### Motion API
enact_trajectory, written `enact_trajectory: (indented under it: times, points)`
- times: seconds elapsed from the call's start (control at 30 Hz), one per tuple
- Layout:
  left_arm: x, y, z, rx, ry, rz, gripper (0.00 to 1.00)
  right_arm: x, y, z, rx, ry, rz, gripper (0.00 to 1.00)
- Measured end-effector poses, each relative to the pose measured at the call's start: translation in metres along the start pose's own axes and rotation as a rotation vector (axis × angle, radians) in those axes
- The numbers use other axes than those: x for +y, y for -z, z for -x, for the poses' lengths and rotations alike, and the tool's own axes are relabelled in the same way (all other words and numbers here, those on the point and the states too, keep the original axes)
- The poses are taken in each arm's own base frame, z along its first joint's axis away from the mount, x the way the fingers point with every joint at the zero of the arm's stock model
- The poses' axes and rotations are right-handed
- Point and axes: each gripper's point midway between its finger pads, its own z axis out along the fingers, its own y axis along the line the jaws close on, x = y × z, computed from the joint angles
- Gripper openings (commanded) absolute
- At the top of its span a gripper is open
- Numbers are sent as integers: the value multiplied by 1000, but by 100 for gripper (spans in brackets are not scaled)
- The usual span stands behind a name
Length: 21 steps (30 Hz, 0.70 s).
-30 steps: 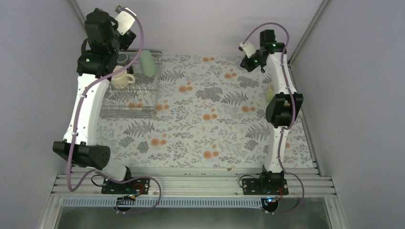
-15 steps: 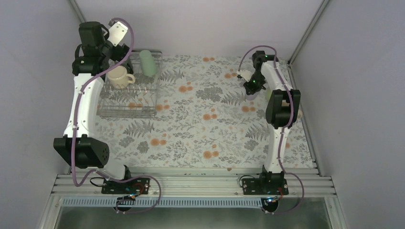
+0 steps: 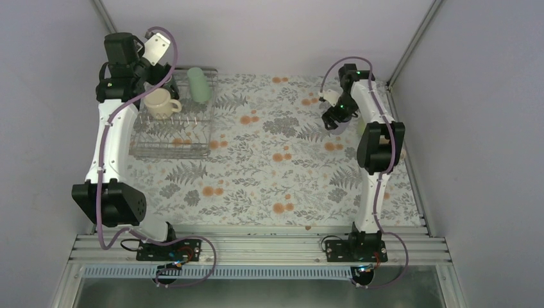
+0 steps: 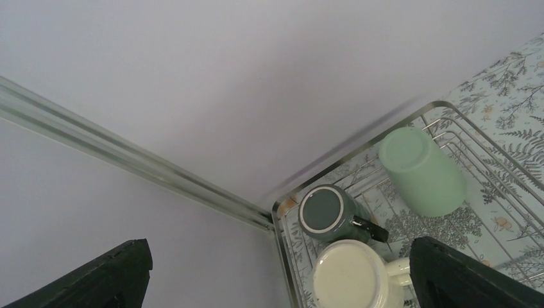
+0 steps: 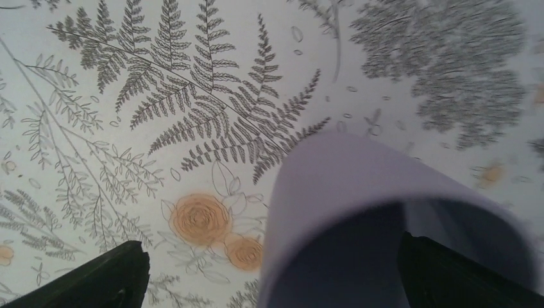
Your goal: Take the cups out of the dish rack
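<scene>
My left gripper goes past the dark green mug [image 4: 328, 213] next, then comes down around the mint-green tumbler's base [image 4: 408, 151].
The dish rack [image 3: 172, 131] stands at the table's far left. In it a cream-yellow mug [image 4: 351, 277], a dark green mug [image 4: 328, 213] and a mint-green tumbler [image 4: 420, 170] all rest mouth down. My left gripper [image 4: 280, 256] hovers open above the rack's far-left corner, over the two mugs, holding nothing. My right gripper [image 5: 274, 253] is low over the floral cloth at the far right, fingers spread wide. A lilac tumbler [image 5: 359, 192] stands upright between them, mouth toward the camera, the right finger [image 5: 462, 276] at its rim and the left finger well apart from it.
The rack wall [image 4: 285, 256] runs close to the grey back and side walls, whose metal corner post [image 4: 128, 160] crosses the left wrist view. A sliver of a pale object [image 3: 403, 153] shows beside the right arm's elbow. Floral cloth [image 3: 269, 160] covers the table.
My right gripper came down from high at the back to just above the cloth, and its jaws opened off the lilac tumbler. My left arm also came down and shifted slightly sideways.
</scene>
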Motion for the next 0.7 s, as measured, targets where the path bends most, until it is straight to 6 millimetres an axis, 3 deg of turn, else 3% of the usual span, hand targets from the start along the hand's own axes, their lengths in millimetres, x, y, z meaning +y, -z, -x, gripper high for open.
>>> enact_trajectory:
  times: [0.1, 0.3, 0.5, 0.7]
  points:
    - [-3, -4, -1, 2, 6, -14, 100, -4, 27, 4, -43, 8, -50, 100]
    - [-15, -37, -11, 44, 20, -69, 100, 6, 118, 15, -200, 43, -182, 100]
    - [-35, -79, -20, 94, 41, -169, 100, 42, 196, 30, -414, 99, -212, 100]
    - [-42, -127, -3, 64, 121, -246, 100, 77, 244, 43, -624, 139, -184, 100]
